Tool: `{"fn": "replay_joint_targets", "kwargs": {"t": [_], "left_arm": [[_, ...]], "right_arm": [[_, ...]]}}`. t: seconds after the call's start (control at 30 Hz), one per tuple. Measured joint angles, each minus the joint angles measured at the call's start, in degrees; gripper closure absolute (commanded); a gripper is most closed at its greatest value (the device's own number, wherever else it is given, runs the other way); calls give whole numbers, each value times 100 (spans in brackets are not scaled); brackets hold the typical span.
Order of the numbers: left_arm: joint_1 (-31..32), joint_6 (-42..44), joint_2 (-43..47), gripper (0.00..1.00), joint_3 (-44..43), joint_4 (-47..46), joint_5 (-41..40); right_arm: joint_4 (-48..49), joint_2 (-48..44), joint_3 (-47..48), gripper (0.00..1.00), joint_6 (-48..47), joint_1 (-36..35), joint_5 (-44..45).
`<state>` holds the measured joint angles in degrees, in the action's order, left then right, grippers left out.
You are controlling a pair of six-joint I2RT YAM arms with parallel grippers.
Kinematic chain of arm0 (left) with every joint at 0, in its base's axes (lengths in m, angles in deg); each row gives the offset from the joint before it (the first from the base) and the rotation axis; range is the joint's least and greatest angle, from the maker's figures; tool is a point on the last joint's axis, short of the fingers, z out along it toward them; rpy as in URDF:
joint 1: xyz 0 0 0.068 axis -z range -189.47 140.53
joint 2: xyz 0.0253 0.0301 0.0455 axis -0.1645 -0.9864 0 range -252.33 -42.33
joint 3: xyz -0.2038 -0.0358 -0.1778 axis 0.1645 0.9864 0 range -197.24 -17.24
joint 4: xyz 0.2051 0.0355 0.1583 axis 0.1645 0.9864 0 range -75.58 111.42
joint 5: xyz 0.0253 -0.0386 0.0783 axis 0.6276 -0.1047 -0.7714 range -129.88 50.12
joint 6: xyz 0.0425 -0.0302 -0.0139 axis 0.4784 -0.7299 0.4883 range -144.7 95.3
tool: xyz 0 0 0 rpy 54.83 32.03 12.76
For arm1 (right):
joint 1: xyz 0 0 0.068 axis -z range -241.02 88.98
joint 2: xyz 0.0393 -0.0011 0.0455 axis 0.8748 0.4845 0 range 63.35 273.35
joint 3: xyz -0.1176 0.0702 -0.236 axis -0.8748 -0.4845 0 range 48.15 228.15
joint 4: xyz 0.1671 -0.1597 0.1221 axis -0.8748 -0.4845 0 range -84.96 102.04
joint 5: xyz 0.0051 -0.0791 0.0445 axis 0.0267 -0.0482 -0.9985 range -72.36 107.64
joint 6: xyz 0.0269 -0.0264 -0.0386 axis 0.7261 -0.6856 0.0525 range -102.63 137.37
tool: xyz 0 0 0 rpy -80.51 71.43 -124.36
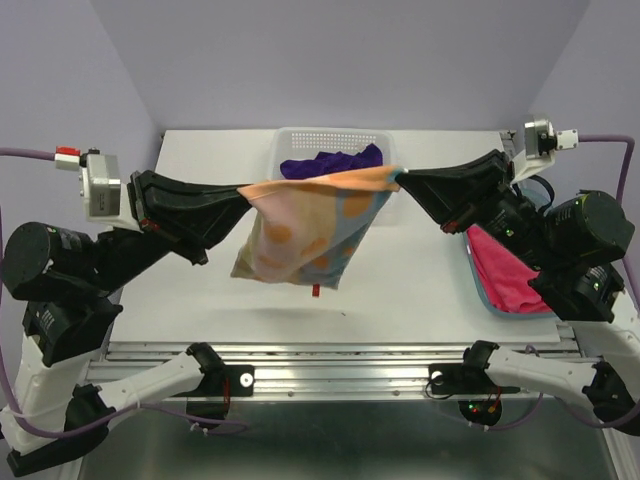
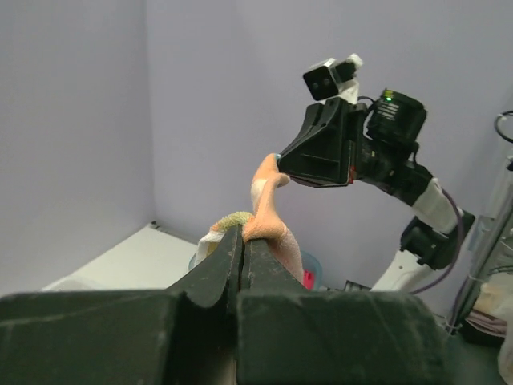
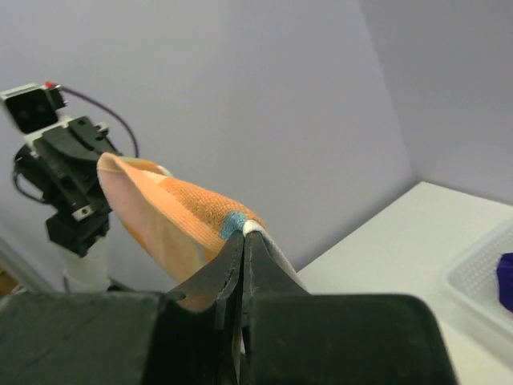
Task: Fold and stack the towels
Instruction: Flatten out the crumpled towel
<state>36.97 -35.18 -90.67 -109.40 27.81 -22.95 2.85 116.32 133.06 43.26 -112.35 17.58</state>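
The table's clear near edge lies below and back from the left gripper, so the left gripper will next lower the stretched towel, pull its corner back and let go of it there.
The orange polka-dot towel [image 1: 310, 230] hangs in the air above the table, stretched between both grippers. My left gripper [image 1: 246, 190] is shut on its left top corner [image 2: 264, 210]. My right gripper [image 1: 400, 176] is shut on its right top corner [image 3: 210, 210]. The dark purple towel [image 1: 330, 160] lies bunched in the white basket [image 1: 300, 138] at the back. The hot pink towel [image 1: 505, 272] lies in the teal tray [image 1: 484, 296] at the right, partly hidden by my right arm.
The white table [image 1: 180, 290] stretches under the hanging towel. A metal rail [image 1: 330, 352] runs along the near edge. Purple walls close in the back and sides.
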Motion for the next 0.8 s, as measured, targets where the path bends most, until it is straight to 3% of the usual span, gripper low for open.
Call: {"fn": "replay_joint_targets", "kwargs": {"t": [0.17, 0.3, 0.4, 0.6, 0.8], "left_arm": [[0, -208, 144, 100, 72, -173, 470], [0, -254, 136, 100, 417, -269, 420], [0, -256, 127, 100, 1032, -426, 52], [-48, -365, -181, 100, 2806, -918, -1427], [-844, -579, -2015, 100, 3296, -1416, -1827]], "right_arm": [[-66, -136, -9, 99, 315, 0, -597], [-35, -260, -310, 99, 365, 0, -472], [66, -378, -903, 99, 363, 0, -50], [337, -326, -2616, 99, 391, 0, 1790], [520, 767, -3309, 99, 354, 389, 2946]]}}
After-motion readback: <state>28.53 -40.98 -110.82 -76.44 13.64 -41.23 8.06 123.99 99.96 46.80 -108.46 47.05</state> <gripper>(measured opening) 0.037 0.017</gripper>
